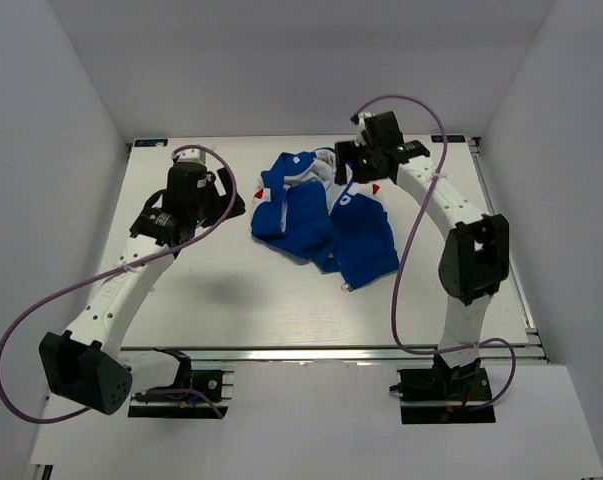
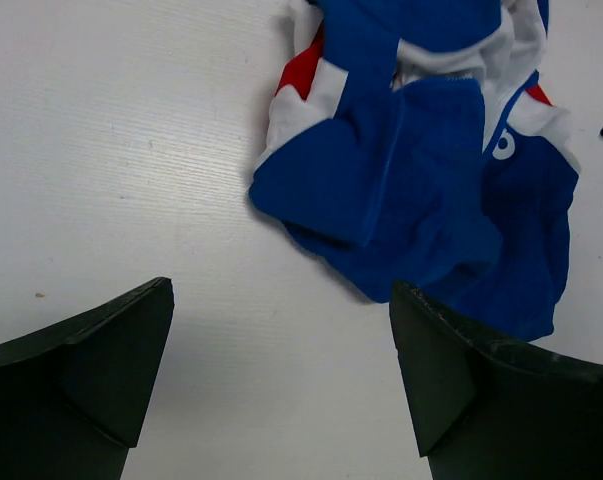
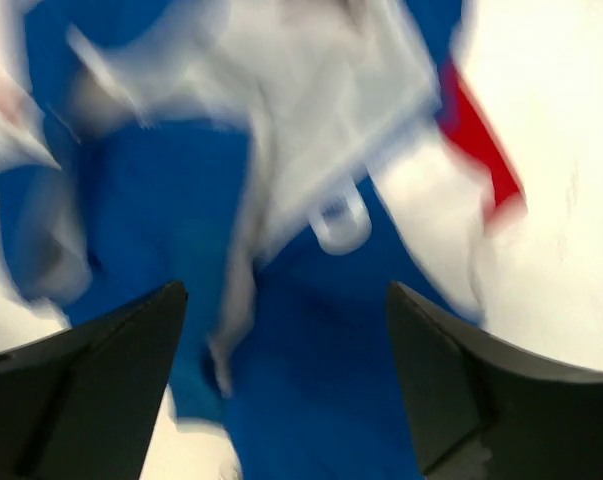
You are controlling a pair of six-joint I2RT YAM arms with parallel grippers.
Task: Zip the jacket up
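Note:
I will next move my left gripper away from my base toward the jacket, then down onto the blue edge (image 1: 267, 188) (image 2: 331, 54) next to the red panel.
The small blue jacket (image 1: 326, 215) with red and white panels lies crumpled and unzipped on the white table, its white lining showing at the far end. My left gripper (image 1: 224, 200) is open and empty over bare table just left of the jacket; the left wrist view shows the jacket (image 2: 421, 180) ahead and to the right of the open fingers. My right gripper (image 1: 353, 170) is open above the jacket's far, collar end. The right wrist view is blurred and shows blue fabric (image 3: 291, 330) and white lining between the open fingers.
The white table (image 1: 231, 300) is walled by white panels at left, right and back. A purple cable (image 1: 421, 200) loops along each arm. The arm bases (image 1: 181, 385) sit at the near edge.

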